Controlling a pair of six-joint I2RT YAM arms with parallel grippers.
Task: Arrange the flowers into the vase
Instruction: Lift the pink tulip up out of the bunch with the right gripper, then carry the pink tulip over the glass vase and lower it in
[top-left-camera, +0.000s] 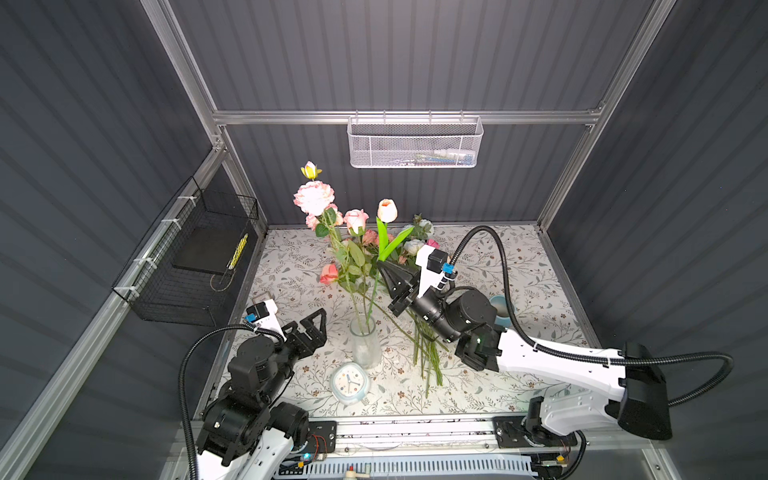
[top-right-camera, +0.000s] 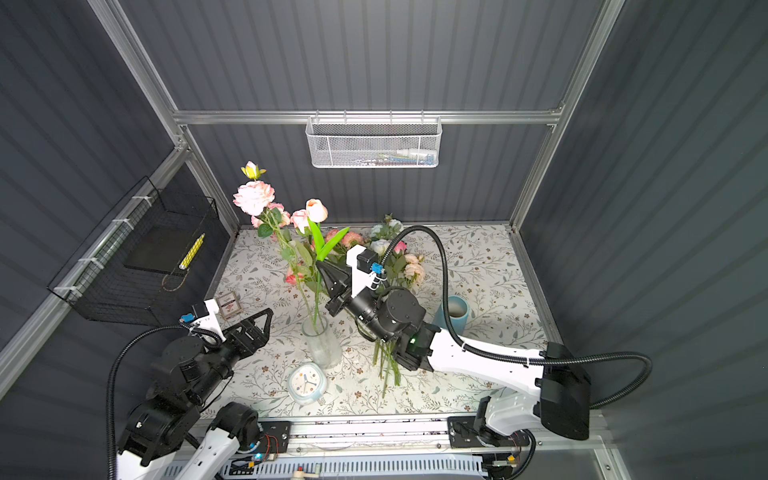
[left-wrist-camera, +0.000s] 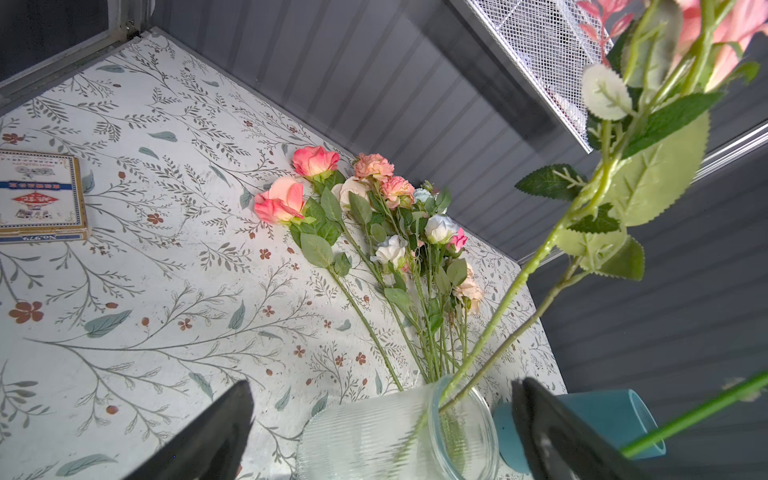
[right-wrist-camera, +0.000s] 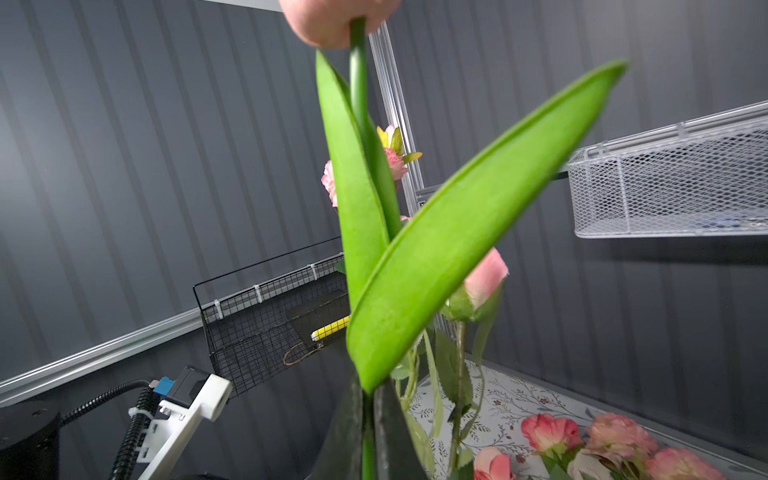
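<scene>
My right gripper will next lower toward the vase's glass rim and let go of the tulip's stem, since the vase's opening (top-left-camera: 362, 327) is below, where the stem hangs down.
A ribbed clear glass vase (top-left-camera: 365, 345) (top-right-camera: 322, 340) (left-wrist-camera: 395, 436) stands mid-table and holds pink flowers (top-left-camera: 313, 197) on leafy stems. My right gripper (top-left-camera: 380, 264) (top-right-camera: 320, 264) (right-wrist-camera: 368, 399) is shut on the green stem of a peach tulip (top-left-camera: 387, 210) (top-right-camera: 316, 210), held upright above the vase. The stem's lower end hangs near the vase mouth; I cannot tell whether it is inside. Several loose flowers (top-left-camera: 415, 245) (left-wrist-camera: 374, 208) (right-wrist-camera: 552, 432) lie on the tablecloth behind and right of the vase. My left gripper (top-left-camera: 316, 320) (top-right-camera: 262, 320) (left-wrist-camera: 382, 384) is open just left of the vase, holding nothing.
A pale blue clock (top-left-camera: 350, 382) lies in front of the vase. A blue cup (top-left-camera: 503, 309) (left-wrist-camera: 615, 411) sits at the right, partly behind my right arm. A small card box (top-right-camera: 228, 305) (left-wrist-camera: 39, 195) lies at the left. A black wire basket (top-left-camera: 195, 257) and a white mesh basket (top-left-camera: 415, 143) hang on the walls.
</scene>
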